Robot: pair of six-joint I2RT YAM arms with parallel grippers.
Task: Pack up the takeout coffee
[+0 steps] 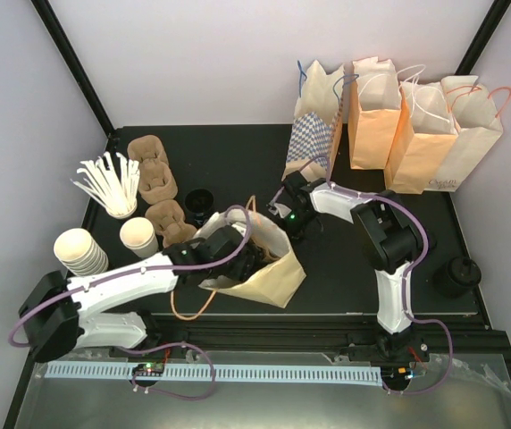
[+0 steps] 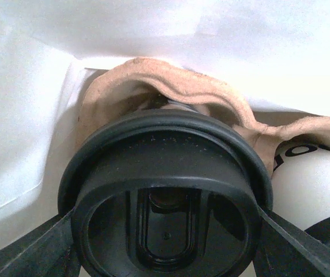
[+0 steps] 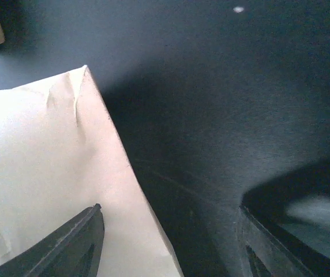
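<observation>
My left gripper swings outward and to the right in the overhead view next, tipping the held cup (image 1: pixel 253 258) (image 2: pixel 166 187) upright before releasing it, since the bag leans over.
In the left wrist view a round black lid (image 2: pixel 165 156) of a takeout coffee fills the space between my left gripper's fingers (image 2: pixel 32 248), which press on its two sides. This is inside the cream paper bag (image 1: pixel 272 279). Behind the lid sits a brown pulp carrier (image 2: pixel 153 75). A second white cup with black lettering (image 2: pixel 312 184) stands to its right. From above, my left gripper (image 1: pixel 242 259) reaches into the bag's mouth. My right gripper (image 1: pixel 287 219) stands open at the bag's far edge, with the bag's corner (image 3: pixel 49 161) under its left finger and nothing pinched.
Several paper bags (image 1: pixel 416 134) stand along the back right. Brown carriers (image 1: pixel 153 174), a cup of white stirrers (image 1: pixel 113 188), stacked cream cups (image 1: pixel 81 250) and a black cup (image 1: pixel 200 202) sit at the left. A black object (image 1: pixel 456 275) lies at the right edge.
</observation>
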